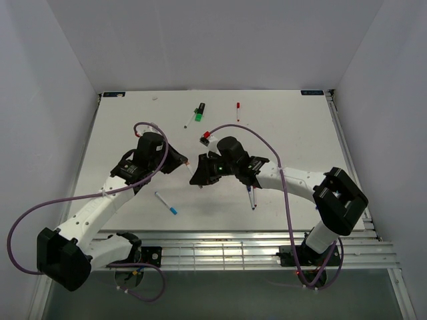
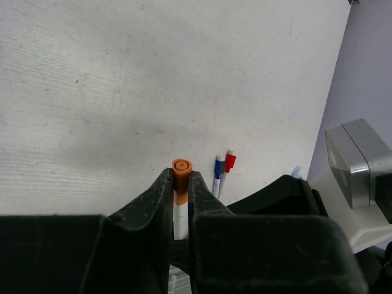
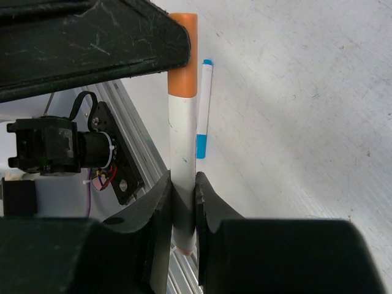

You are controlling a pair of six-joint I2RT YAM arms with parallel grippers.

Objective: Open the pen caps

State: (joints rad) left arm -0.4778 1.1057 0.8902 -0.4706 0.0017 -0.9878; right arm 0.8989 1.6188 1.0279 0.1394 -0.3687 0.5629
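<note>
I should next use my right gripper to pull the body of the pen away from the orange cap, as my left gripper holds the cap, then lower and release it on the bare tabletop.
A thin white pen (image 3: 182, 147) with an orange pen cap (image 3: 183, 58) on its end is held in the air between both grippers. My left gripper (image 2: 181, 179) is shut on the orange cap (image 2: 182, 171). My right gripper (image 3: 182, 187) is shut on the white barrel, further down. In the top view the two grippers, left (image 1: 183, 163) and right (image 1: 200, 172), meet tip to tip over the table's middle. The cap sits on the barrel.
On the table lie a blue-tipped pen (image 1: 167, 203), a black marker with a green cap (image 1: 199, 113), a red-tipped pen (image 1: 237, 111), a red-capped pen (image 1: 207, 137) and another pen (image 1: 251, 197). A metal rail (image 1: 253, 243) runs along the near edge.
</note>
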